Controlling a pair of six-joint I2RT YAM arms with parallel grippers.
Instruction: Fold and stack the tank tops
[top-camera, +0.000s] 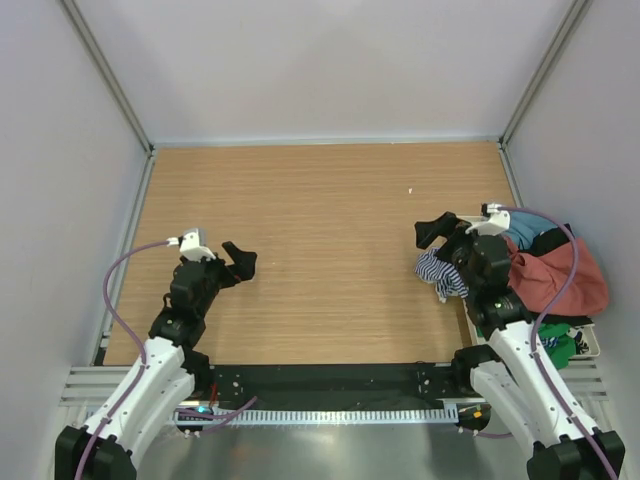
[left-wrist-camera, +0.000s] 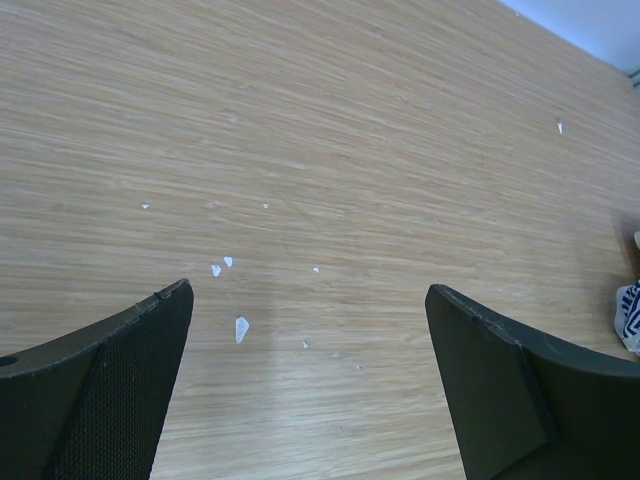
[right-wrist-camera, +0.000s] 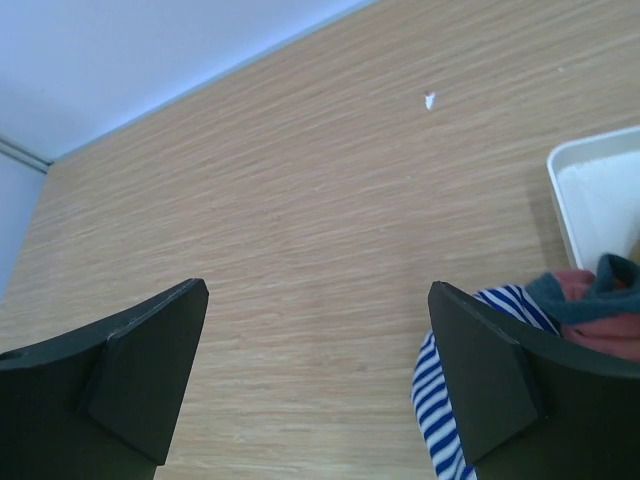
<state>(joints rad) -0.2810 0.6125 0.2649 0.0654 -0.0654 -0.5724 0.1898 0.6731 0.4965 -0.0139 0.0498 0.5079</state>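
Next I will tilt my right gripper down and back to pinch the striped top's loose end (top-camera: 432, 268) (right-wrist-camera: 438, 408), since that end, clear of the tray, lies below and back from it.
The navy-and-white striped tank top (top-camera: 440, 272) lies crumpled at the table's right side, spilling out from under my right arm. Beside it, the rust-red tank top (top-camera: 556, 276) is heaped over a tray at the right edge. My right gripper (top-camera: 435, 232) hovers open just above and left of the striped top; in the right wrist view the striped top (right-wrist-camera: 430, 400) sits by the right finger, with the rust-red top (right-wrist-camera: 605, 335) behind it. My left gripper (top-camera: 238, 262) is open over bare wood on the left, and the left gripper (left-wrist-camera: 308, 288) holds nothing.
A white tray (top-camera: 592, 342) at the right edge holds the cloth pile, with teal cloth (top-camera: 522, 226) and a green item (top-camera: 558, 346) in it. Small white flecks (left-wrist-camera: 240, 328) dot the wooden table (top-camera: 320, 220). Grey walls enclose the table on three sides.
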